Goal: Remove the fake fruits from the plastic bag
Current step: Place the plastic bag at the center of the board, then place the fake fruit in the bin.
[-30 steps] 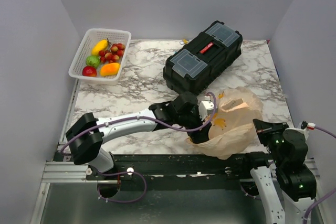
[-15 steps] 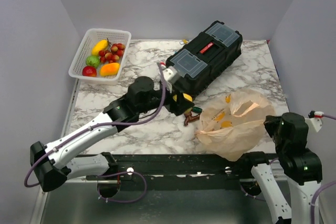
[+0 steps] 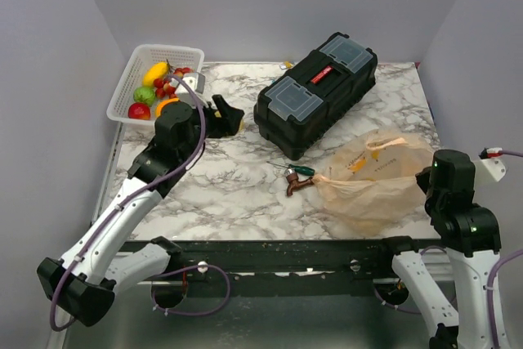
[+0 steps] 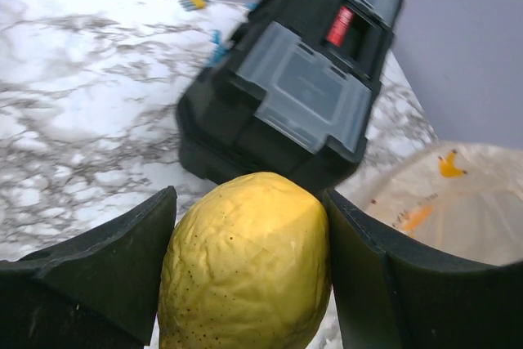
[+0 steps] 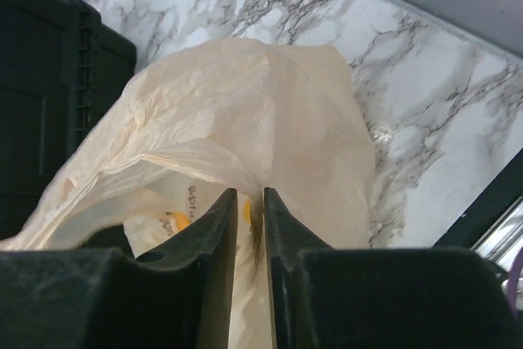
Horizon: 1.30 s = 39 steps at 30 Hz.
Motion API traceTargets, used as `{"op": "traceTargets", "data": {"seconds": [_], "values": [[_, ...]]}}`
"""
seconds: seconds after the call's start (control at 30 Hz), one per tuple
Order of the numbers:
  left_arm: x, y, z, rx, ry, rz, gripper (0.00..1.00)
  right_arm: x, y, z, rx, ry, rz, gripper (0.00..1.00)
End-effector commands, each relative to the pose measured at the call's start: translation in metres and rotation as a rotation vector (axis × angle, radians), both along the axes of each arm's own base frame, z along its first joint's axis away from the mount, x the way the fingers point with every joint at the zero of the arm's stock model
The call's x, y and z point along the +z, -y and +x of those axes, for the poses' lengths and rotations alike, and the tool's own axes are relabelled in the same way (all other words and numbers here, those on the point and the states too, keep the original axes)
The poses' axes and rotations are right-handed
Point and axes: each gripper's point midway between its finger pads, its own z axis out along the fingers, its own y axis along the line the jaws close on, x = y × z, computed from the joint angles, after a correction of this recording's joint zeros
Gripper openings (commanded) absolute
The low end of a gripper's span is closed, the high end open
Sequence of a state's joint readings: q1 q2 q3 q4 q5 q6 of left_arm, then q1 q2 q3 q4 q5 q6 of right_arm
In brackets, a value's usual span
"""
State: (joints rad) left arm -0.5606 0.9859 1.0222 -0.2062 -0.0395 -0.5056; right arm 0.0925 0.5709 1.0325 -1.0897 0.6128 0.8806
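Note:
My left gripper moves over the gap between apple and berries next and lowers to release, since the basket lies to its left in the top view.
My left gripper is shut on a yellow oval fake fruit and holds it above the table, just right of the white mesh basket. The basket holds a yellow fruit, a red berry cluster, a green round one, a red apple and an orange one partly behind my arm. The pale-orange plastic bag lies slack at the front right. My right gripper is starting to open at a fold of the bag at its right side.
A black toolbox stands at the back centre, also in the left wrist view. A small brown tap-shaped metal piece lies beside a green-handled screwdriver just left of the bag's mouth.
My left arm has swung from the bag's mouth leftward across the table to beside the basket, carrying the yellow fruit. The bag has sagged flatter. The brown tap piece now lies uncovered.

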Motion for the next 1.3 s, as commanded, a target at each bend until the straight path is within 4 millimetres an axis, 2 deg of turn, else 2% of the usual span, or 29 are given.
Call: {"op": "traceTargets", "data": {"seconds": [0.0, 0.17, 0.27, 0.4, 0.5, 0.67, 0.77, 0.8, 0.83, 0.87, 1.0, 1.1, 1.27], "values": [[-0.008, -0.052, 0.035, 0.265, -0.063, -0.074, 0.0, 0.004, 0.0, 0.005, 0.047, -0.006, -0.057, 0.29], [-0.017, -0.083, 0.077, 0.403, -0.12, -0.165, 0.0, 0.011, -0.008, 0.004, 0.116, 0.011, -0.058, 0.42], [-0.02, -0.1, 0.105, 0.447, -0.154, -0.228, 0.0, 0.015, -0.017, 0.002, 0.189, 0.028, -0.055, 0.59], [-0.017, -0.117, 0.145, 0.466, -0.09, -0.244, 0.0, 0.024, -0.032, -0.004, 0.294, 0.068, -0.045, 0.76], [-0.017, -0.137, 0.177, 0.518, -0.051, -0.252, 0.0, 0.037, -0.044, -0.01, 0.383, 0.118, -0.044, 0.85], [-0.015, -0.162, 0.217, 0.578, -0.07, -0.364, 0.0, 0.06, -0.045, -0.025, 0.409, 0.163, -0.07, 0.87], [-0.027, -0.179, 0.241, 0.655, -0.061, -0.386, 0.01, 0.076, -0.042, -0.036, 0.404, 0.21, -0.089, 0.87], [-0.034, -0.201, 0.248, 0.714, -0.06, -0.376, 0.03, 0.081, -0.041, -0.039, 0.403, 0.231, -0.096, 0.87], [-0.034, -0.209, 0.254, 0.742, -0.052, -0.368, 0.05, 0.086, -0.04, -0.044, 0.402, 0.255, -0.104, 0.87], [-0.042, -0.217, 0.26, 0.775, -0.061, -0.353, 0.07, 0.09, -0.04, -0.047, 0.402, 0.272, -0.108, 0.87], [-0.065, -0.249, 0.272, 0.917, -0.075, -0.314, 0.15, 0.095, -0.038, -0.057, 0.397, 0.292, -0.117, 0.87], [-0.091, -0.273, 0.273, 1.033, -0.128, -0.316, 0.15, 0.091, -0.036, -0.059, 0.393, 0.273, -0.119, 0.87], [-0.129, -0.292, 0.275, 1.108, -0.254, -0.368, 0.16, 0.089, -0.036, -0.061, 0.392, 0.264, -0.12, 0.87]]}}
